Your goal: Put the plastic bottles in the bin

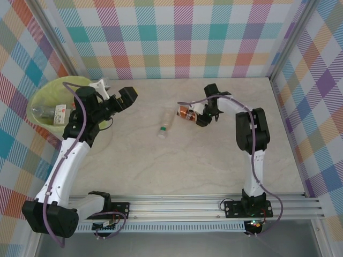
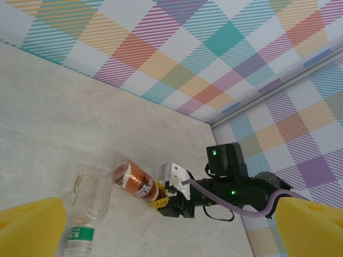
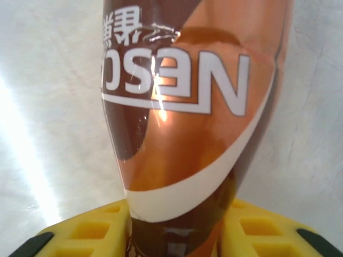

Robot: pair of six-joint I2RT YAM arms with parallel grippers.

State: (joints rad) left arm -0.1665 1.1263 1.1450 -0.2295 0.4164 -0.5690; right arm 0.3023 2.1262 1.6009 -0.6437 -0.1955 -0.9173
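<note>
The brown bottle's base end point(image 1: 181, 111) point(image 2: 122, 173) sticks out free of the right gripper, so my left gripper will next move across the table and close around that end.
The bin point(image 1: 37, 96), lined with a yellow-green bag, stands at the far left with a clear bottle point(image 1: 52, 112) lying inside. My left gripper point(image 1: 127, 98) hovers open and empty just right of the bin; its yellow pads point(image 2: 32, 227) sit wide apart. Mid-table, my right gripper point(image 1: 198, 115) is shut on the neck end of a brown-labelled bottle point(image 1: 186, 113), which lies low over the table. This brown bottle point(image 3: 187, 107) runs between the yellow fingers point(image 3: 86, 235). A clear bottle with a green label point(image 1: 165, 127) lies to its left, and that clear bottle point(image 2: 88, 201) is beside the brown bottle point(image 2: 134, 181).
Checked walls with metal posts point(image 1: 278, 64) close in the table on the left, back and right. A metal rail point(image 1: 214, 206) carrying both arm bases runs along the near edge. Mostly bare tabletop point(image 1: 177, 171) spreads between the arms.
</note>
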